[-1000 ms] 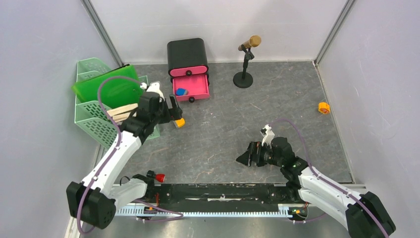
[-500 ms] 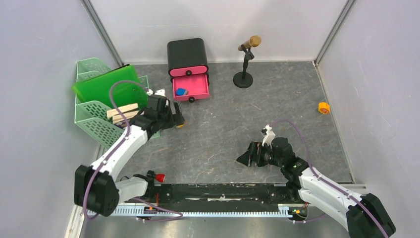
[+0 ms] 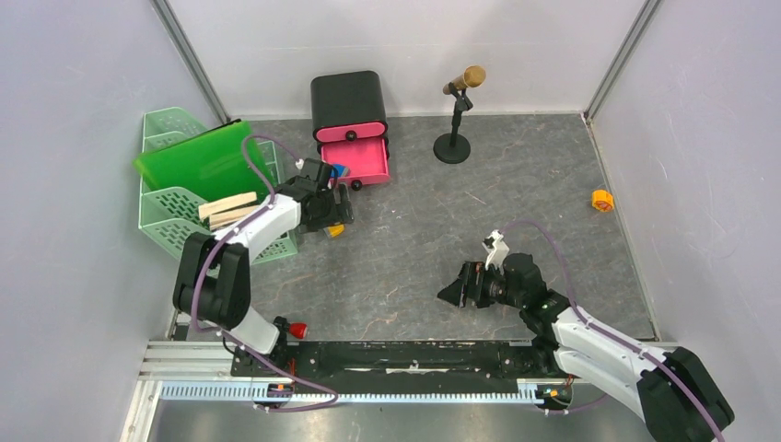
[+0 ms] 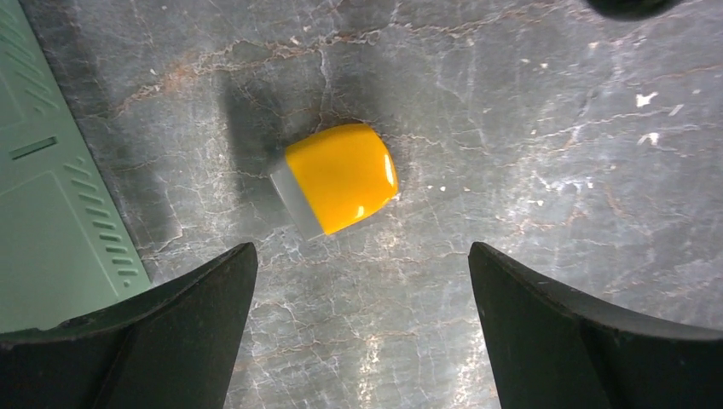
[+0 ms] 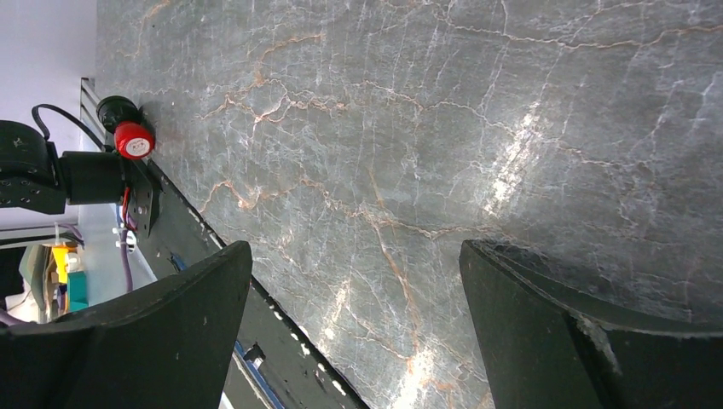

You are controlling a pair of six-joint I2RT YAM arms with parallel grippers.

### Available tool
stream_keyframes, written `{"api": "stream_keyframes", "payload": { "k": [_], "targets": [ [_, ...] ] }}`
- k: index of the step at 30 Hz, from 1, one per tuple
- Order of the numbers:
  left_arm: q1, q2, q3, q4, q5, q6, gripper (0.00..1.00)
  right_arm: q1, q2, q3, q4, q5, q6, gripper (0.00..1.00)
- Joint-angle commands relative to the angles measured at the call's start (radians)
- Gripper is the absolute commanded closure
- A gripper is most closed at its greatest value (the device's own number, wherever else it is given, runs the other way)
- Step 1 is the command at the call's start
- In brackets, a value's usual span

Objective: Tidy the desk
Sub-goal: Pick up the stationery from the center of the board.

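Observation:
The small yellow piece [image 3: 336, 230] [image 4: 336, 181] still lies below my left gripper's fingers. My left gripper should come down open around it and close from its grey end to its yellow end.
The desk [image 3: 516, 203] is a dark-grey marbled surface. A small yellow piece with a grey end [image 4: 337, 177] lies on it beside the mint-green tray; the top view shows this yellow piece [image 3: 335, 229] below the pink drawer. My left gripper [image 4: 362, 256] hovers open just above the piece, which sits a little beyond its fingertips, untouched. From above, the left gripper [image 3: 332, 212] is between tray and drawer. My right gripper [image 3: 458, 290] hangs open and empty over bare desk [image 5: 409, 128] near the front edge.
A mint-green tiered tray [image 3: 175, 216] at the left holds a green board [image 3: 198, 161] and wooden sticks [image 3: 226, 207]. A black drawer box [image 3: 348, 97] has its lower pink drawer [image 3: 359, 164] open. A microphone on a stand [image 3: 458, 110] stands behind; a small orange item [image 3: 602, 200] lies far right.
My left arm has lowered, bringing its open gripper down close to the yellow piece. The right arm has stayed still.

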Motion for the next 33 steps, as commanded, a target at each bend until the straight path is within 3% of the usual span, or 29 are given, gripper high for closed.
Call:
{"api": "stream_keyframes", "payload": {
  "k": [1,16,30,33],
  "targets": [
    [0.004,0.054,0.045,0.021,-0.020,0.029,0.00,-0.003,0.040,-0.002,-0.022,-0.004,-0.002,0.01],
    [0.004,0.161,0.022,0.074,-0.068,0.047,0.03,-0.003,0.068,0.003,-0.013,-0.017,-0.005,0.01],
    [0.004,0.217,0.063,0.080,-0.120,0.071,0.17,-0.003,0.063,0.002,-0.013,-0.015,-0.004,0.01],
    [0.004,0.236,0.072,0.079,-0.128,0.084,0.25,-0.002,0.064,0.002,-0.013,-0.016,-0.003,0.01]
  ]
}}
